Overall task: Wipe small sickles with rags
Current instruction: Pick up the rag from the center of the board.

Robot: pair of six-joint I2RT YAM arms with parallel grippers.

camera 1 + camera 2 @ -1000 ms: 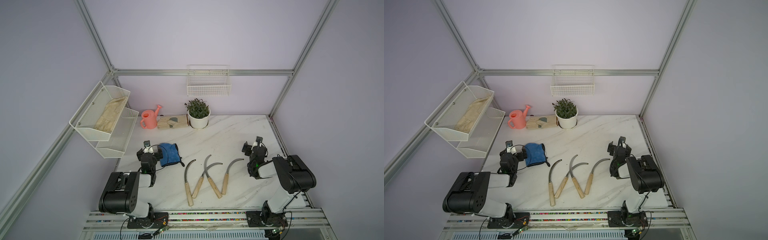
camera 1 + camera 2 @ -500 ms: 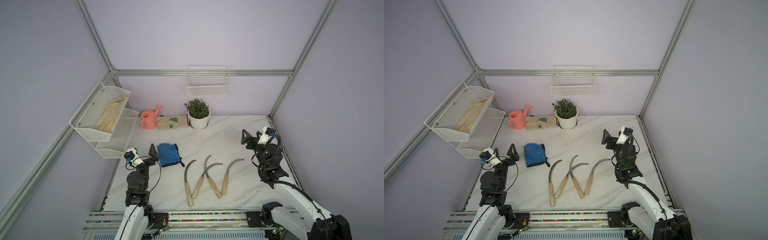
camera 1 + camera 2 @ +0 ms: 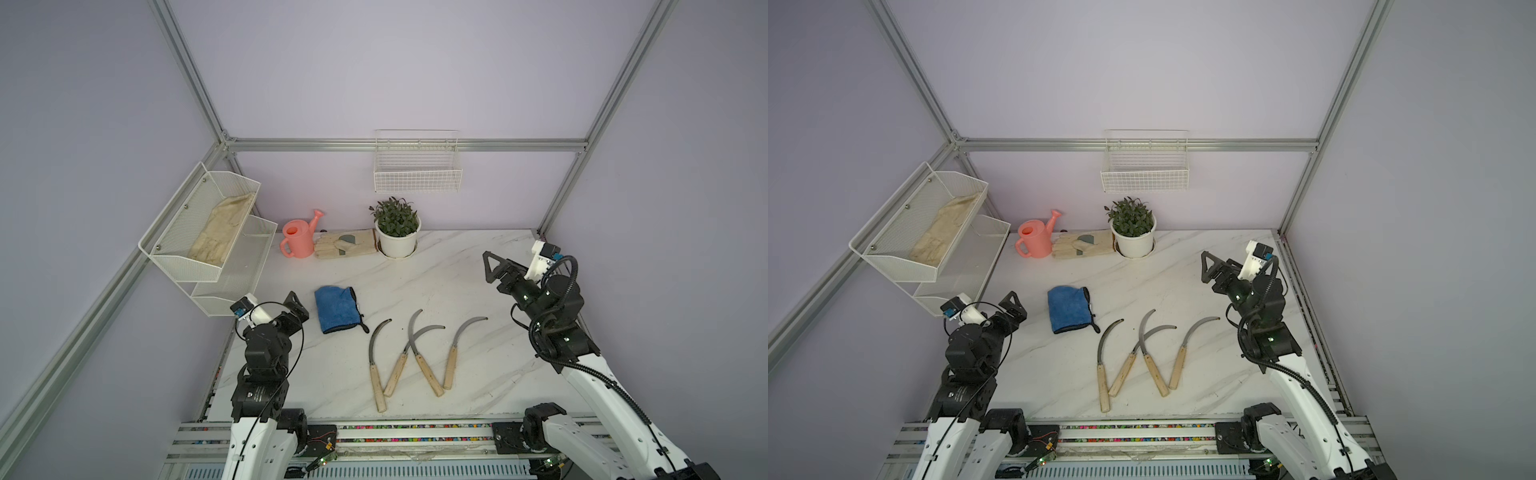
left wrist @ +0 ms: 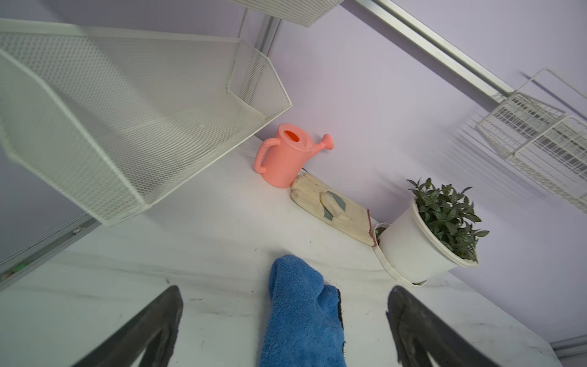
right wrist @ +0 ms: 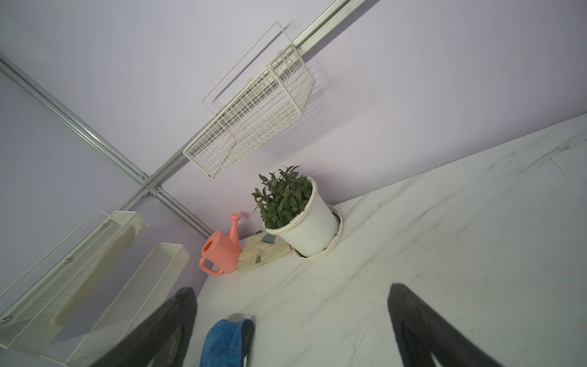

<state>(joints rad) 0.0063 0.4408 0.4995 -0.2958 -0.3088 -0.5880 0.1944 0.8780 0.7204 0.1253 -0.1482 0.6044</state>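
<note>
The blue fluffy rag (image 3: 337, 309) (image 5: 224, 343) is below and far across, next to my left gripper, so I will next swing my right gripper across the table and down onto it.
Several small sickles (image 3: 415, 357) with dark curved blades and pale wooden handles lie fanned out near the table's front, seen in both top views (image 3: 1142, 357). The blue fluffy rag (image 3: 337, 309) lies flat to their left. My left gripper (image 3: 296, 306) hovers open just left of the rag, which shows ahead between its fingers in the left wrist view (image 4: 298, 317). My right gripper (image 3: 494, 270) hangs open above the table's right side, behind the sickles and apart from them. Nothing sits between its jaws. The rag (image 5: 224, 343) appears far off in the right wrist view.
A pink watering can (image 3: 298, 241), beige work gloves (image 3: 345, 245) and a potted plant (image 3: 397, 232) stand along the back wall. A white mesh shelf (image 3: 208, 232) hangs at the left, close to my left arm. A wire basket (image 3: 417, 174) hangs on the back wall.
Both arms have unfolded from a low tucked pose and lifted their grippers. The left one drew back from the rag; the right one rose toward the back right. Both stayed open.
</note>
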